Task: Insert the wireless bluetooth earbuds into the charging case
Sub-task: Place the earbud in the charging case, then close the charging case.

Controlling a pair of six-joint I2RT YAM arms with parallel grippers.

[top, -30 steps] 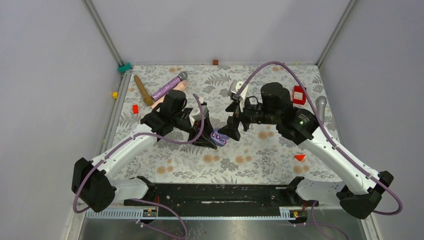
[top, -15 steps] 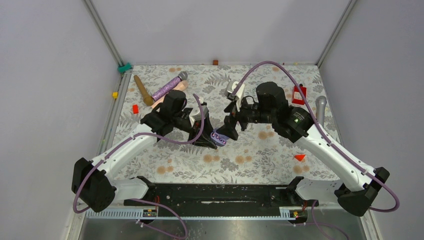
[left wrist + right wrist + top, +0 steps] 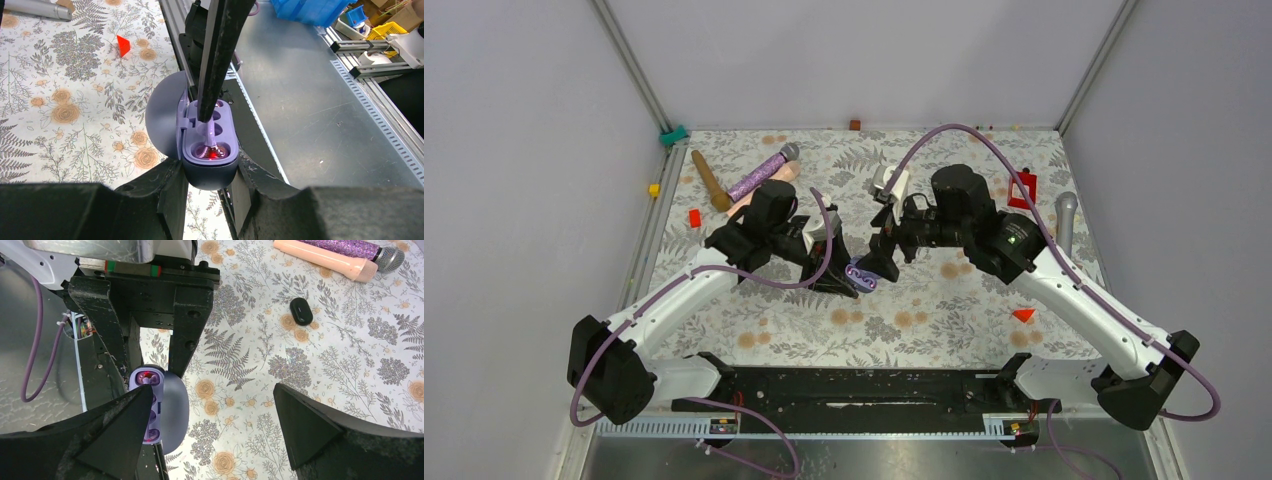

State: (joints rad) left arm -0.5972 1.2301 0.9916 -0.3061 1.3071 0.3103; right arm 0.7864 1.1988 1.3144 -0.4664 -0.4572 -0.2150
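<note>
My left gripper moves outward and right in the top view next, then down to release the case (image 3: 210, 165) by the fern print (image 3: 21, 141), because it hangs above the table.
My left gripper (image 3: 846, 276) is shut on the purple charging case (image 3: 861, 275), held above the table with its lid open. In the left wrist view the case (image 3: 210, 165) sits between my fingers, and a purple earbud (image 3: 212, 148) glowing red sits in its near slot. My right gripper (image 3: 886, 245) is open; one of its fingers (image 3: 216, 60) reaches down to the case's far slot, and what is under its tip is hidden. In the right wrist view the case (image 3: 150, 390) lies by the left finger (image 3: 110, 435). A small black oval piece (image 3: 301, 310) lies on the cloth.
A brown microphone (image 3: 710, 180), a purple glitter microphone (image 3: 762, 172) and a pink one lie back left. A grey microphone (image 3: 1064, 215) and a red holder (image 3: 1021, 188) are back right. A red triangle (image 3: 1024, 314) lies front right. Small blocks dot the left edge.
My right arm has shifted a little to the left, bringing its open gripper closer over the case. The left arm and the case have stayed still.
</note>
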